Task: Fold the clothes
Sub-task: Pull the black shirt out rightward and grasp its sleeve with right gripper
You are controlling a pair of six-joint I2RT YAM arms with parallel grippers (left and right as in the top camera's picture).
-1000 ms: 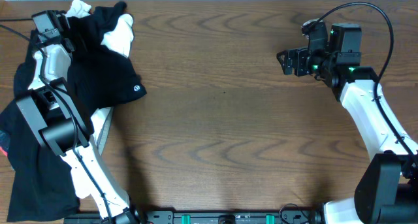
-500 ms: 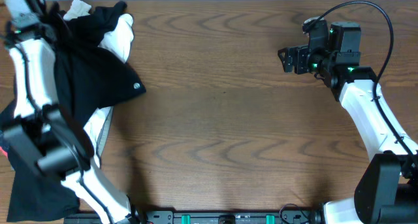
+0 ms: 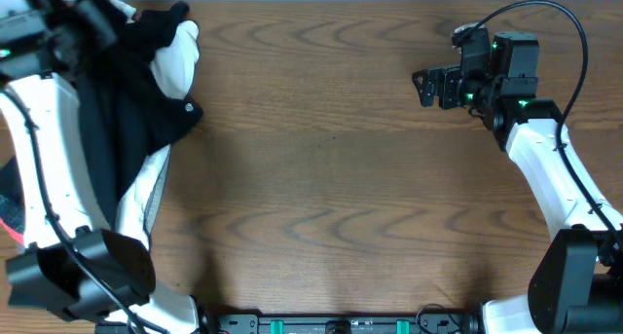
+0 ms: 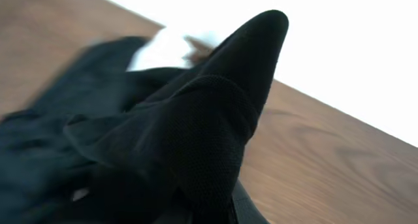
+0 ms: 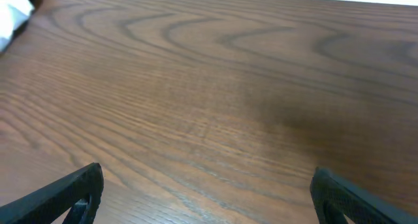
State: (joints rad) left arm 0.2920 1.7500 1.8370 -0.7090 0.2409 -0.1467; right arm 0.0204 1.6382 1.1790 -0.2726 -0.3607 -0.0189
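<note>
The table's bare middle (image 3: 310,137) is clear of clothes, so next I will swing my left gripper to the right in the overhead view and then down over that wood.
A pile of clothes lies at the table's far left. My left gripper (image 3: 95,15) is raised over the far left corner, shut on a black shirt (image 3: 117,120) that hangs from it; its small white round logo (image 3: 192,107) shows at the right edge. In the left wrist view the black shirt (image 4: 209,132) covers the jaws. A cream-white shirt (image 3: 175,59) lies beside it and also shows in the left wrist view (image 4: 163,48). A red-pink hem (image 3: 9,217) shows at the left edge. My right gripper (image 3: 429,87) is open and empty over bare wood at the far right; its fingers (image 5: 75,188) stand wide apart.
The wooden table (image 3: 331,198) stretches between the two arms. The table's far edge (image 4: 326,106) runs close behind the lifted shirt. A corner of white cloth (image 5: 13,15) shows at the top left of the right wrist view.
My left gripper has risen and moved toward the far left corner, lifting the black shirt; the logo has shifted left and up. The right arm has not moved.
</note>
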